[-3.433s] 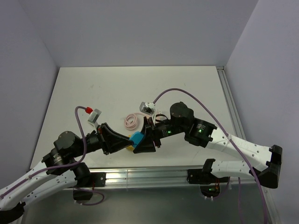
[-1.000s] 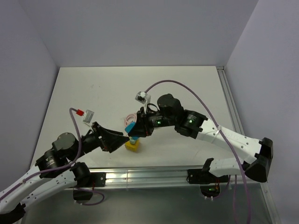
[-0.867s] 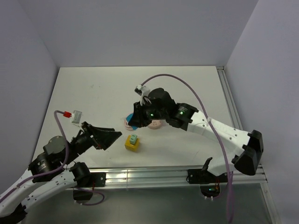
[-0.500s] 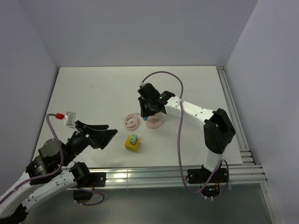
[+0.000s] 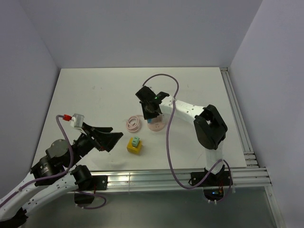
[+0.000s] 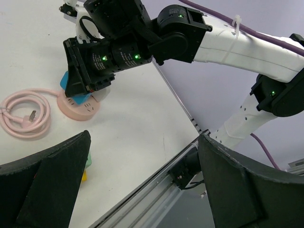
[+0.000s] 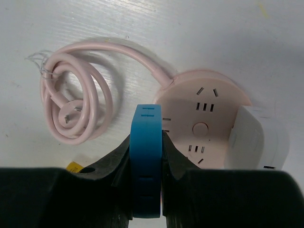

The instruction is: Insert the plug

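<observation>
The blue plug (image 7: 147, 166) shifts over the socket slots nearest the coiled cable (image 7: 166, 125) next. My right gripper lowers and releases it, as the slots still show beside it.
My right gripper (image 7: 147, 138) is shut on a blue plug (image 7: 147, 166), held upright on edge just over the left rim of a round pink socket (image 7: 204, 127). The socket face shows several slot sets and a white block (image 7: 251, 137) on its right side. In the top view the right gripper (image 5: 151, 110) hangs above the socket (image 5: 156, 125) mid-table. The left wrist view shows the plug (image 6: 71, 84) at the socket's (image 6: 81, 107) top. My left gripper (image 5: 108, 137) stands open and empty at the front left, well apart.
A coiled pink cable (image 5: 133, 123) with its own plug lies left of the socket. A yellow block (image 5: 135, 146) with a green piece on top sits in front of it. The metal rail (image 5: 152, 179) runs along the near table edge.
The right arm carried the blue plug from above the yellow block back to the pink socket and folded in. The left gripper drew away to the front left, now open.
</observation>
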`<state>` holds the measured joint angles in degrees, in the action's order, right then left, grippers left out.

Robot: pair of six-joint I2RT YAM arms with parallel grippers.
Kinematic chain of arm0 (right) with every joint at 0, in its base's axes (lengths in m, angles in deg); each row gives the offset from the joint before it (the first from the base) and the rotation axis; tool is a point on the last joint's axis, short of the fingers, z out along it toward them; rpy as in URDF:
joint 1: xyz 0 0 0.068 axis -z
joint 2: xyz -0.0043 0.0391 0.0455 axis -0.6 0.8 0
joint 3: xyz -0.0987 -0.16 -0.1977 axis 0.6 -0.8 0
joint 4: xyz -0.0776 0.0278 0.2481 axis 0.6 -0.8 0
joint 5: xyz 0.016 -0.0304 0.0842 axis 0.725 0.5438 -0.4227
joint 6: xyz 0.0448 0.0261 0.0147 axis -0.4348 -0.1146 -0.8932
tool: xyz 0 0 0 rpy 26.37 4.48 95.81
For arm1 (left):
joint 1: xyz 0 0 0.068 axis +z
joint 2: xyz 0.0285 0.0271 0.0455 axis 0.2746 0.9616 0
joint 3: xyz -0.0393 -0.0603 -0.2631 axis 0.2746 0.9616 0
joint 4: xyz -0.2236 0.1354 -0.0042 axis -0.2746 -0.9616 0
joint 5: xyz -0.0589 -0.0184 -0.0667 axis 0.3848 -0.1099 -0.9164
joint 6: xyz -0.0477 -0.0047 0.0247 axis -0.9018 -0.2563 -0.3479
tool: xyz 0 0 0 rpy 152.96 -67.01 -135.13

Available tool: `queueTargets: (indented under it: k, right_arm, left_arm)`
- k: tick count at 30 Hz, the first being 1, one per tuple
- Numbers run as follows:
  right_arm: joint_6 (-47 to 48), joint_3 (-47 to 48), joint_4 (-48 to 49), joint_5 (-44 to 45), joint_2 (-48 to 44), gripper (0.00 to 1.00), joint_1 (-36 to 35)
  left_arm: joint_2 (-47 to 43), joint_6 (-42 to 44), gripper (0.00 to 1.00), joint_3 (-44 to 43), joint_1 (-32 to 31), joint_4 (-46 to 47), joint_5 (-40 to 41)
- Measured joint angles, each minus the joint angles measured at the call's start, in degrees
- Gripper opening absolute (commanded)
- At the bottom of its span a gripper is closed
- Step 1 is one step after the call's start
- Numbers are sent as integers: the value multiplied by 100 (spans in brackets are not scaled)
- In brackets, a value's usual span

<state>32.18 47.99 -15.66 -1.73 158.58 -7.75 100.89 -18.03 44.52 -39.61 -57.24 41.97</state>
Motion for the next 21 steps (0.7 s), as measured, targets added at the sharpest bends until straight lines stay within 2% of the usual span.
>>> queueTargets:
  k: [21]
  right_arm:
    - [2, -70, -98, 181, 17, 0, 24]
  left_arm:
    - [4, -26, 99, 133, 0, 4, -2]
